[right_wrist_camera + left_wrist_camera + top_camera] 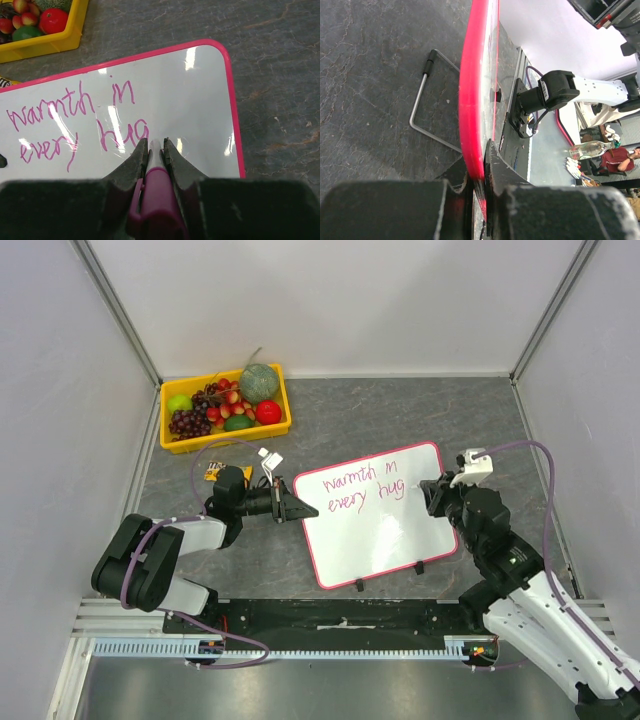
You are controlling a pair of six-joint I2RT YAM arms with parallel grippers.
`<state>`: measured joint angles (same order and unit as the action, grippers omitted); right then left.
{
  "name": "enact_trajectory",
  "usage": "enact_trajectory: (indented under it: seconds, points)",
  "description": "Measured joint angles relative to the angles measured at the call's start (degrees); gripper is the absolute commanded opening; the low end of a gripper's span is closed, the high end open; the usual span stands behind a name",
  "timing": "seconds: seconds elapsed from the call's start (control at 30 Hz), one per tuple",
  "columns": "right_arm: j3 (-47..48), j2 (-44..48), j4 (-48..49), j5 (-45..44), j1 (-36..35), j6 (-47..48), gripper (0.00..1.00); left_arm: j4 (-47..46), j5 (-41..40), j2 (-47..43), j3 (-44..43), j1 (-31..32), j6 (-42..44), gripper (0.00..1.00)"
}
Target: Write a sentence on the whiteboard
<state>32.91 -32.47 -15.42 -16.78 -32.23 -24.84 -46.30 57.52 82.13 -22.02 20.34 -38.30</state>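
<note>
I will move my right gripper back across the blank part of the board to the board's near rim, between the black clips, and let go of the marker (157, 195) there, because "hug" is written.
The whiteboard (385, 540), white with a pink-red rim, lies mid-table. The sentence (362, 487) reads "warmth in every hug" in magenta, in two lines, also clear in the right wrist view (75, 125). My left gripper (298, 508) is shut on the board's left rim (472, 115), which runs edge-on between its fingers. My right gripper (436, 495) is shut on a magenta marker (157, 195), held over the board just right of "hug". The marker's tip is visible between the fingers.
A yellow tray (222, 440) of toy fruit stands at the back left, its corner also in the right wrist view (45, 42). A small yellow-black packet (212, 472) lies beside the left arm. The board's wire stand (422, 95) rests on the grey mat.
</note>
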Motion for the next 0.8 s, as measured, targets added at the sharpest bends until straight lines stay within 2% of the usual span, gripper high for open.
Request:
enact_trajectory:
  seconds: [0.5, 0.8]
  points:
    - [-5.3, -2.0, 8.1, -1.4, 0.0, -0.3, 0.0, 0.6, -0.3, 0.0, 0.0, 0.0, -0.1, 0.02]
    - [-5.0, 1.1, 5.1, -1.3, 0.0, -0.2, 0.0, 0.2, -0.1, 0.0, 0.0, 0.0, 0.0, 0.02]
